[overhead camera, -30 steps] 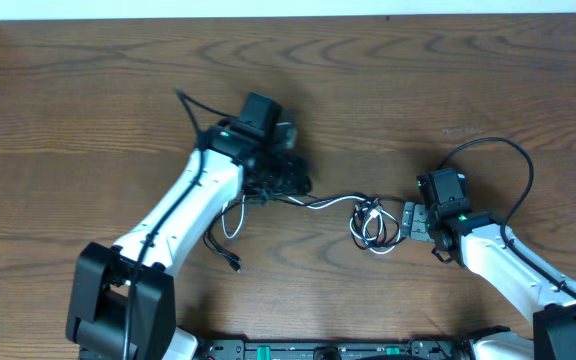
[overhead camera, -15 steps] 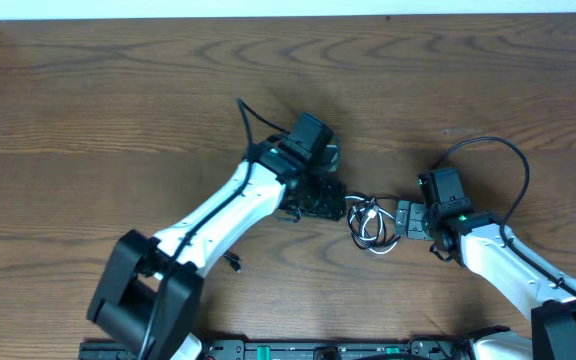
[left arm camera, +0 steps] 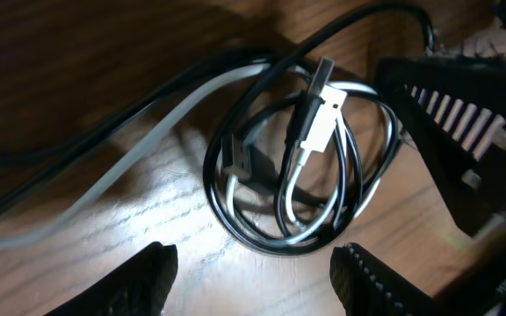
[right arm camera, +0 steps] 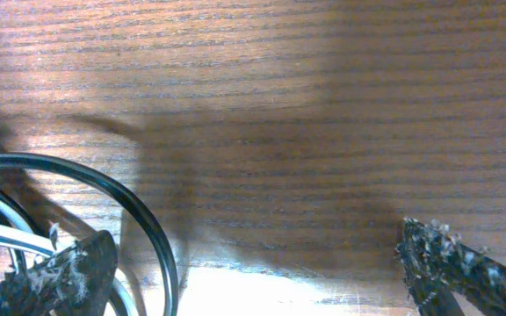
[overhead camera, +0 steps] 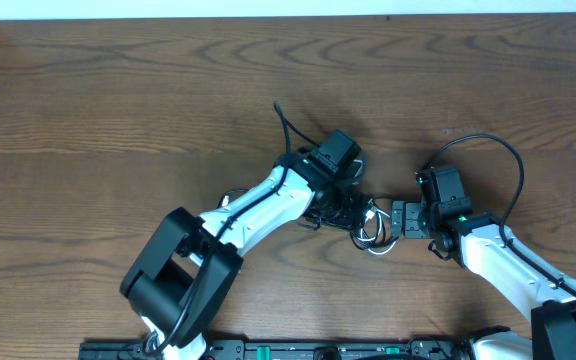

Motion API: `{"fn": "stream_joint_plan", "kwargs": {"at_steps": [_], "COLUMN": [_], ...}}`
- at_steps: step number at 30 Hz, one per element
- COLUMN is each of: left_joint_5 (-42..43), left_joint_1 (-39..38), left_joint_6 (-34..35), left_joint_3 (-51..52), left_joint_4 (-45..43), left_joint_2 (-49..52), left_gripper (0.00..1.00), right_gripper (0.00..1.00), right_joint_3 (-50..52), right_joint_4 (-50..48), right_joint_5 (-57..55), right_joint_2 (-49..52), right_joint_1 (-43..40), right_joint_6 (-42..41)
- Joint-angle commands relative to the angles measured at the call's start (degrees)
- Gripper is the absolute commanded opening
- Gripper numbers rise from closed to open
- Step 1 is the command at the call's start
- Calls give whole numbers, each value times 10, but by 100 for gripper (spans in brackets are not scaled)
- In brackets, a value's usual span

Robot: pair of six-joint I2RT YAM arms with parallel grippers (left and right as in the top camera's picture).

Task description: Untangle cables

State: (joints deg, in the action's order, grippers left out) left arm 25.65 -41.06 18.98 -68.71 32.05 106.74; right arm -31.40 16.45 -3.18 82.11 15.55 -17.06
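The open fingers of the robot's left gripper are still on either side of bare wood, so it will go down and ease toward the coil, onto the piece of black cable along the coil's outer edge.
A black cable (left arm camera: 235, 224) and a white cable (left arm camera: 319, 123) lie coiled together in a small tangle (overhead camera: 371, 227) on the wooden table, between the two arms. My left gripper (overhead camera: 345, 212) is open just left of the tangle; in the left wrist view its fingers (left arm camera: 255, 276) straddle bare wood right below the coil, holding nothing. My right gripper (overhead camera: 396, 220) is open at the tangle's right edge; in the right wrist view (right arm camera: 257, 272) a black loop (right arm camera: 143, 215) and a white strand (right arm camera: 7, 235) pass by its left finger, not clamped. Both cables trail left under the left arm.
The wooden table (overhead camera: 118, 110) stretches wide to the left and back. A thick black robot cable (overhead camera: 488, 150) arcs above the right arm. The table's front rail (overhead camera: 308, 350) runs along the near edge.
My left arm has swung right across the table, bringing its gripper from the stretched cable run up to the tangle. The cables have stayed bunched up. My right gripper has edged slightly left.
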Motion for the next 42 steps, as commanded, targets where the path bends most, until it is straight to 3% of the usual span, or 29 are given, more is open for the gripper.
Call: {"fn": "stream_joint_plan", "kwargs": {"at_steps": [1,13,16,23,35,42], "left_joint_5": [7,7,7,9,9,9], "left_joint_1": [-3,-15,-21,-17,-10,-10], "left_joint_6": [-12,-11,-11,-12,-12,-12], "left_joint_3": [0,0,0,0,0,0], "left_joint_4": [-17,-52,-52,-35,23,22], "left_joint_2": [19,66,67,67,60,20], "left_gripper": [61,60,47,8,7,8], "right_gripper": [99,99,99,99,99,99], "right_joint_3": [26,26,26,26,26,26], "right_joint_4": [13,12,12,12,-8,-4], "right_joint_5": [83,83,82,83,260,264], "right_joint_2": [27,27,27,27,27,27], "right_joint_1": [4,4,4,4,4,4], "right_joint_6": [-6,-6,-6,-5,137,142]}}
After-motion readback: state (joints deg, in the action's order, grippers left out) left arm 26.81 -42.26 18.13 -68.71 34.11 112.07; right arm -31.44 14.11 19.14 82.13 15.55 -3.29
